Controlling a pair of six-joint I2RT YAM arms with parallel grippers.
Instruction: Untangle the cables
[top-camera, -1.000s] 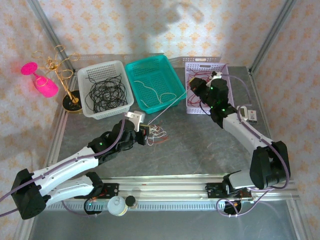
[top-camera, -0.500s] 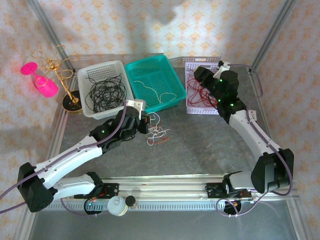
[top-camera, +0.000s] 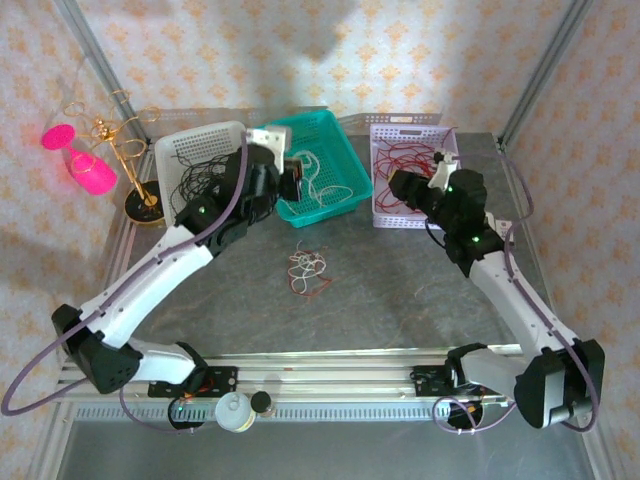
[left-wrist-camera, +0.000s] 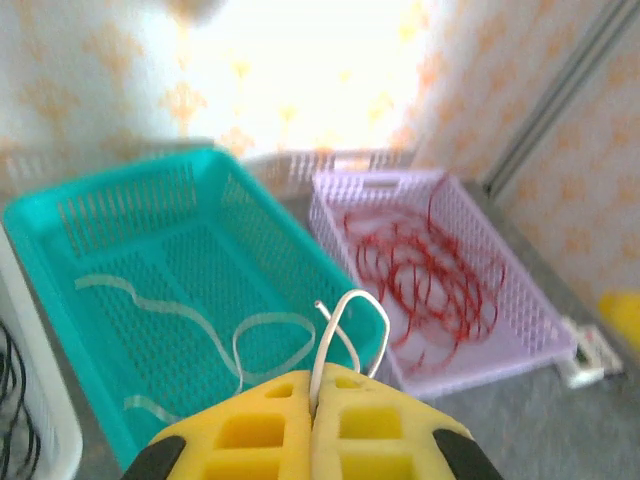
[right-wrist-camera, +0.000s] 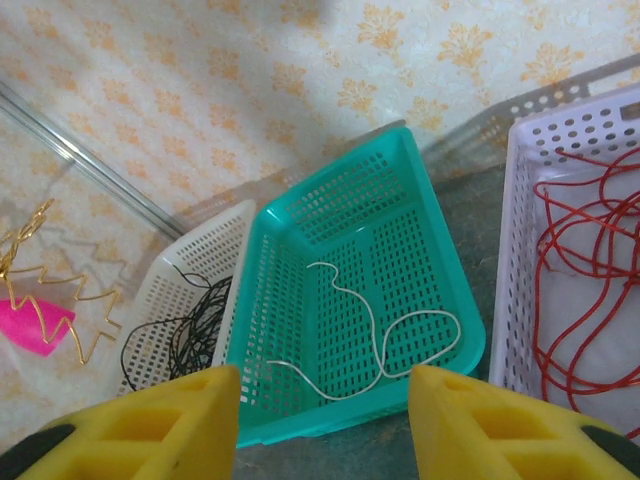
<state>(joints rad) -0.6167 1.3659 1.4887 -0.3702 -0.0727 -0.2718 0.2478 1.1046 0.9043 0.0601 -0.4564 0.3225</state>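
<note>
Another white cable is already in the teal basket (top-camera: 335, 150), so my left gripper should next tilt down and lower toward the basket's bottom to release the cable it holds.
A small clump of red and white cables (top-camera: 308, 270) lies on the table's middle. My left gripper (top-camera: 292, 180) hangs over the front of the teal basket (top-camera: 335, 150), shut on a white cable (left-wrist-camera: 352, 300) that loops out above its yellow fingers (left-wrist-camera: 250, 430). Another white cable (right-wrist-camera: 370, 340) lies in that basket. Red cables (top-camera: 405, 158) fill the lilac basket (top-camera: 405, 128), and black cables (top-camera: 195, 178) the white basket (top-camera: 200, 140). My right gripper (top-camera: 398, 186) stands open by the lilac basket's front, with nothing between its fingers (right-wrist-camera: 190, 415).
A gold wire stand (top-camera: 125, 140) and a pink glass (top-camera: 88, 168) stand at the far left. Metal frame posts rise at both back corners. A rail with the arm bases (top-camera: 330, 375) runs along the near edge.
My left gripper rose from the clump and carried the white cable back over the teal basket. My right gripper opened and drew back a little.
</note>
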